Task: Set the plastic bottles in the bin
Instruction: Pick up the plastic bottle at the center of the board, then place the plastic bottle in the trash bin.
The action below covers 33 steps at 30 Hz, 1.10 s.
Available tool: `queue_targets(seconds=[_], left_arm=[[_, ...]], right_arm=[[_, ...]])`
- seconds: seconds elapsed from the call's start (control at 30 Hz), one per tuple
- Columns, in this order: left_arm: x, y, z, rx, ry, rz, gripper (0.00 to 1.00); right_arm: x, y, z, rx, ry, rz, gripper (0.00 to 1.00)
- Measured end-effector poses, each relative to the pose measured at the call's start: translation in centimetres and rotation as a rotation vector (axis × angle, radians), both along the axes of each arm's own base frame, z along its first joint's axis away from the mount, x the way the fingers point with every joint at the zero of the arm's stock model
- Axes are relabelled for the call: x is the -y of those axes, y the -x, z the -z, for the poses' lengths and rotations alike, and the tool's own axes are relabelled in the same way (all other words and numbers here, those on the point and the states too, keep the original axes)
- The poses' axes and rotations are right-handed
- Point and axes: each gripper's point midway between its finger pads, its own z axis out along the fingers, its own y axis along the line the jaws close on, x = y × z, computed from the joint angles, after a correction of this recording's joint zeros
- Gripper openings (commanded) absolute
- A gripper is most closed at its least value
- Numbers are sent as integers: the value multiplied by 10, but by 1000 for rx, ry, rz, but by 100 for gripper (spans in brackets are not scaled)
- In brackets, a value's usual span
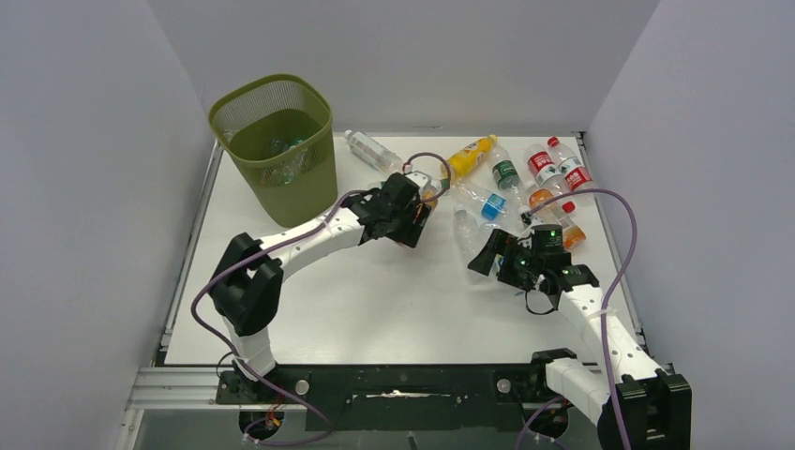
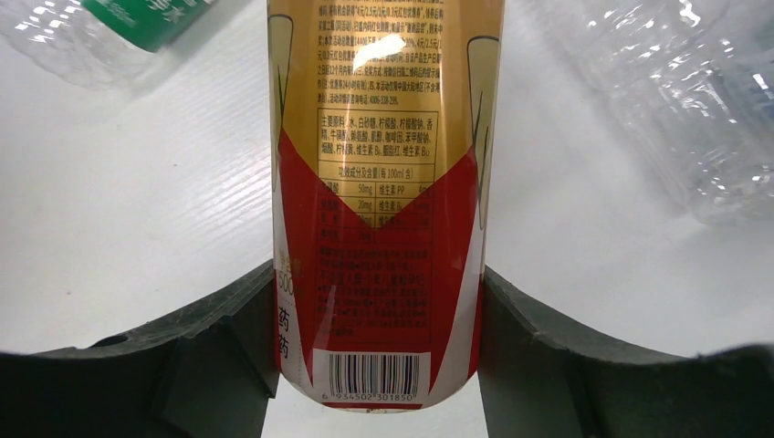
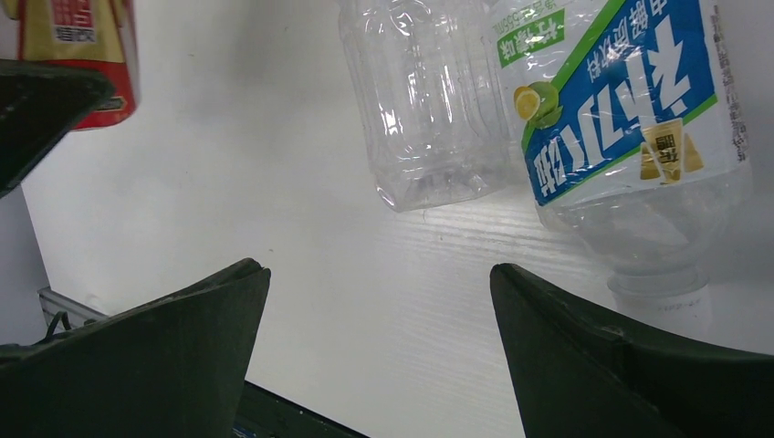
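My left gripper carries the plastic bottle up and away from my base next, over the olive-green mesh bin's open top (image 1: 271, 120).
My left gripper (image 2: 379, 274) is shut on a plastic bottle (image 2: 383, 182) with a red and gold label, one finger pressed against each side of it. From above, that gripper (image 1: 413, 212) is at mid-table, to the right of the olive-green mesh bin (image 1: 302, 192). A few bottles (image 1: 284, 150) lie inside the bin. My right gripper (image 1: 488, 257) stands open above the bare table, nothing between its fingers (image 3: 219, 301). Just ahead of it lie a clear bottle (image 3: 424, 100) and a blue-and-green-labelled bottle (image 3: 630, 119).
Several more bottles lie at the back right: an orange one (image 1: 472, 155), a green-labelled one (image 1: 506, 173), two red-labelled ones (image 1: 544, 167). A clear bottle (image 1: 370, 150) lies near the bin. Grey walls enclose the table (image 1: 375, 309) on three sides.
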Motion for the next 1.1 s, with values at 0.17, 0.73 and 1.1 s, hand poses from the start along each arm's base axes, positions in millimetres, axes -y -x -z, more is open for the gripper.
queue_targets(seconds=[0.17,0.73,1.1], left_arm=[[-9,-3,-33,36,36,-18,41],[-78,-73,-224,288,254,-200,45],[-196,-116,-292,448,306,-436,48]], right_arm=[[-2,1,0,-2,-3,-3,98],[-19,6,-1,-14,-26,-42,98],[-24,7,-1,-15,-32,-55,98]])
